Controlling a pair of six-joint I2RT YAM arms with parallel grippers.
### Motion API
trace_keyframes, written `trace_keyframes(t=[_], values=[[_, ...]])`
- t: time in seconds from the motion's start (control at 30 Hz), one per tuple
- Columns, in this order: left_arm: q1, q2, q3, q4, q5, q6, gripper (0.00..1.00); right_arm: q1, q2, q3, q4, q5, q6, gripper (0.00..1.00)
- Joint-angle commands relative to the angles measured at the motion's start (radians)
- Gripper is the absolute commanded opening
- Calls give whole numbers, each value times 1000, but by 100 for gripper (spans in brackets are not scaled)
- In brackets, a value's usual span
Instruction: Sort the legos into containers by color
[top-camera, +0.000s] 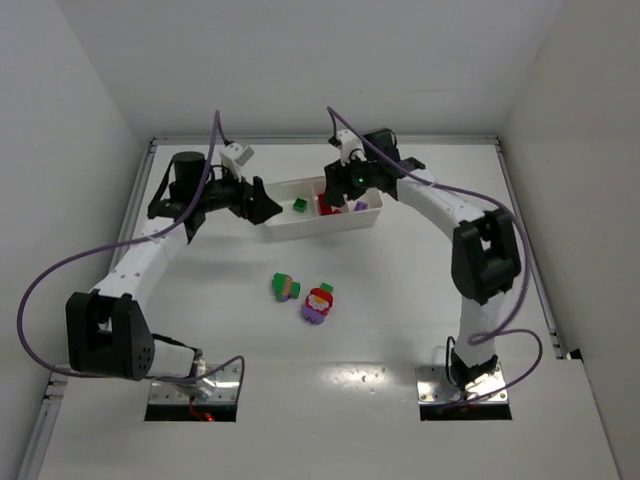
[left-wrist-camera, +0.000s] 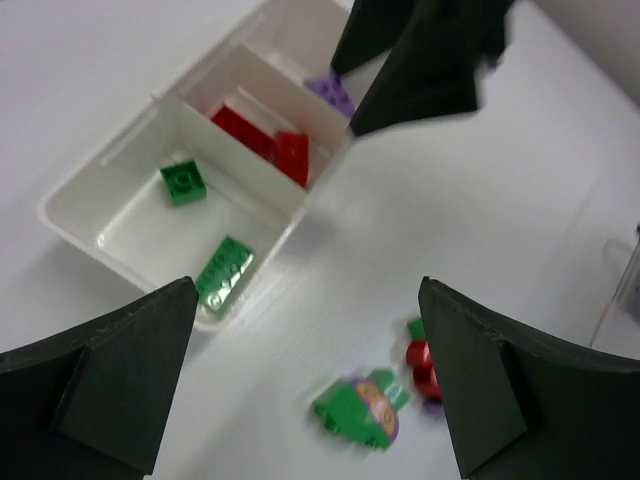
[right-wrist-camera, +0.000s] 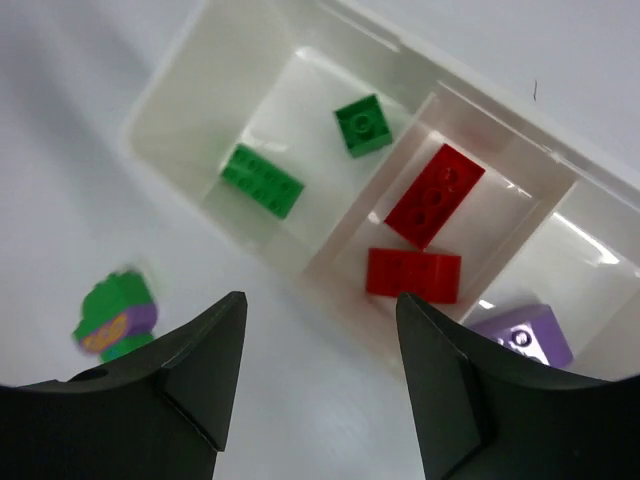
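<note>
I should next move my left gripper back and down to straddle its jutting green end (top-camera: 295, 290) (left-wrist-camera: 389, 387), which is narrower than the rest.
The white three-compartment tray (top-camera: 310, 232) lies at the back centre. Its left compartment holds two green legos (right-wrist-camera: 362, 124) (right-wrist-camera: 261, 181), the middle one two red legos (right-wrist-camera: 434, 195) (right-wrist-camera: 413, 274), and the right one a purple lego (right-wrist-camera: 525, 335). A green-and-purple clump (top-camera: 285, 287) and a red, purple and green clump (top-camera: 319, 303) lie on the table in front of the tray. My left gripper (top-camera: 264, 206) is open and empty at the tray's left end. My right gripper (top-camera: 339, 198) is open and empty above the tray's middle.
White walls enclose the table on the left, back and right. In the left wrist view the right gripper (left-wrist-camera: 420, 60) hangs over the tray's far end (left-wrist-camera: 70, 225), and both clumps (left-wrist-camera: 362, 408) (left-wrist-camera: 425, 365) lie near my fingers.
</note>
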Motion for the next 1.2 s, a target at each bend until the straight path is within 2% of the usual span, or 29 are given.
trace_keyframes(t=[0.0, 0.03, 0.13, 0.2, 0.27, 0.3, 0.37, 0.47, 0.6, 0.73, 0.93, 1.0, 1.13, 1.17], values=[[-55, -43, -20, -216, 64, 274, 100, -3, -270, -57, -72, -94, -137, 62], [-77, -43, -20, -218, 64, 275, 100, -3, -270, -73, -103, -95, -137, 62], [-144, -60, -6, -443, 62, 585, 100, -14, -411, -151, -210, -122, -283, 64], [-164, -60, 3, -596, 62, 702, 100, -23, -460, -218, -237, -150, -313, 64], [-175, -37, 3, -674, 44, 866, 100, -23, -502, -257, -258, -176, -325, 64], [-175, -12, 3, -732, 17, 917, 100, -23, -540, -294, -258, -176, -325, 64], [-197, 14, -19, -747, -29, 994, 100, -32, -571, -331, -258, -199, -325, 64], [-217, 35, -48, -750, -62, 1025, 99, -41, -614, -401, -234, -213, -292, 64], [-275, -20, -127, -556, -86, 941, 99, -52, -635, -480, -206, -204, -271, 64], [-359, -25, -192, -436, -195, 913, 97, -72, -644, -501, -197, -182, -260, 64], [-418, 47, -192, -336, -257, 901, 87, -100, -644, -501, -188, -149, -249, 64], [-444, 68, -183, -336, -269, 912, 86, -109, -644, -501, -188, -139, -240, 64], [-488, 109, -174, -327, -301, 945, 76, -119, -644, -513, -188, -130, -240, 64], [-497, 124, -174, -327, -301, 961, 76, -120, -644, -513, -188, -130, -240, 64]])
